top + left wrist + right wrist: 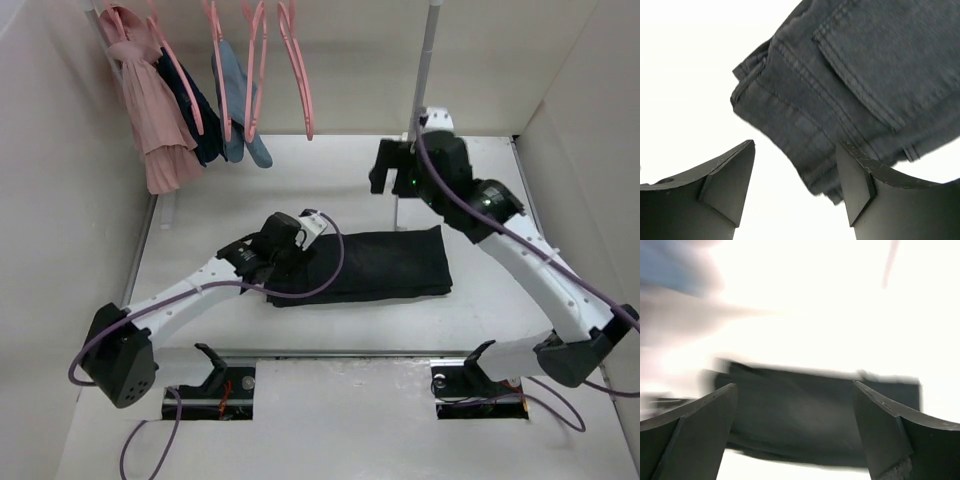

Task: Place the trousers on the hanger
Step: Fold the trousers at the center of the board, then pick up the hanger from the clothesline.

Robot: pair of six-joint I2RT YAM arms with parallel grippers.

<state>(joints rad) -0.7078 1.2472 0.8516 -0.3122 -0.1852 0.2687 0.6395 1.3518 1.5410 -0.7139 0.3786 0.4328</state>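
Note:
I need to reach outward and across with my right gripper, onto the near part of the empty hanger nearest the post, because the hanger is to the left of my right gripper in the top view.
The black trousers (380, 265) lie folded flat on the white table. In the left wrist view their waistband end with a back pocket (855, 75) fills the upper right. My left gripper (285, 240) hovers over the trousers' left end, open and empty (796, 145). My right gripper (388, 178) is raised behind the trousers, open and empty (794, 385), with the blurred trousers (800, 420) seen between its fingers. Several pink hangers hang on the rail at the back; two empty ones (300, 65) are nearest the middle.
A pink garment (150, 110), a dark navy one (198, 115) and a blue-grey one (240, 110) hang on other hangers at the back left. A metal rack post (425, 60) stands right behind the right gripper. White walls enclose the left, right and back.

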